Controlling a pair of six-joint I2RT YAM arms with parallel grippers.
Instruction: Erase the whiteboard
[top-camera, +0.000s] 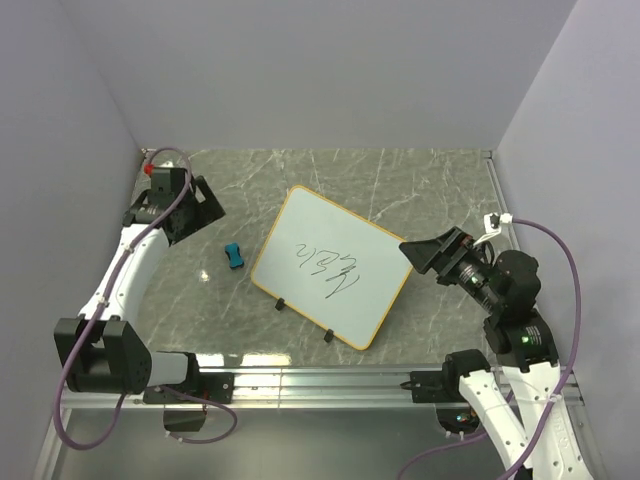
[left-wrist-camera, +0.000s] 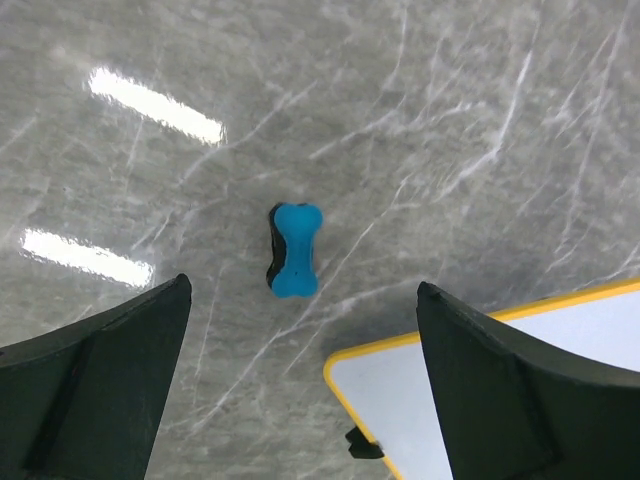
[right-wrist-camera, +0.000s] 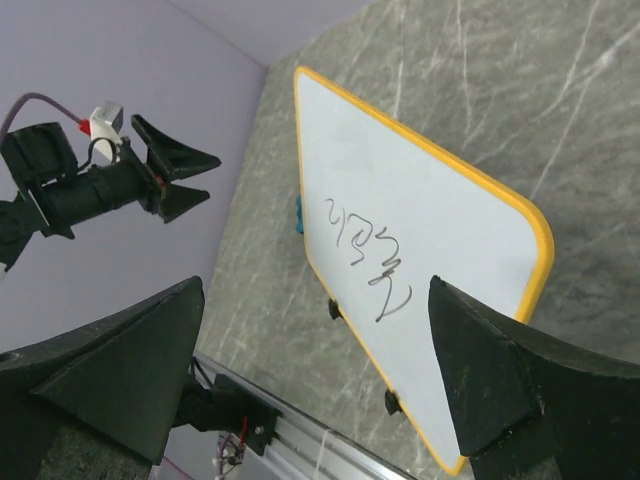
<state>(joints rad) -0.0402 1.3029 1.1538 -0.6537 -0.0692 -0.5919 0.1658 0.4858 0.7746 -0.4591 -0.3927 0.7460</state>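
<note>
My left gripper is above the eraser, which is to its right in the top view. I should move down that way and close across the eraser's middle (top-camera: 234, 256) (left-wrist-camera: 297, 251), which is narrower than its ends.
The whiteboard (top-camera: 345, 240) lies flat on the marble table, turned at an angle, with a yellow-orange frame, black scribbles (top-camera: 330, 264) in its middle and two black clips (top-camera: 281, 304) on its near edge. The small blue eraser (top-camera: 233, 256) lies on the table just left of the board. My left gripper (top-camera: 203, 207) is open and empty, above and to the left of the eraser (left-wrist-camera: 294, 250); a board corner (left-wrist-camera: 400, 395) shows beside its right finger. My right gripper (top-camera: 422, 254) is open and empty over the board's right edge, looking across the board (right-wrist-camera: 420, 215) and its scribbles (right-wrist-camera: 368, 262).
Purple walls close in the table on the left, back and right. An aluminium rail (top-camera: 320, 378) runs along the near edge between the arm bases. The left arm (right-wrist-camera: 90, 185) shows in the right wrist view beyond the board.
</note>
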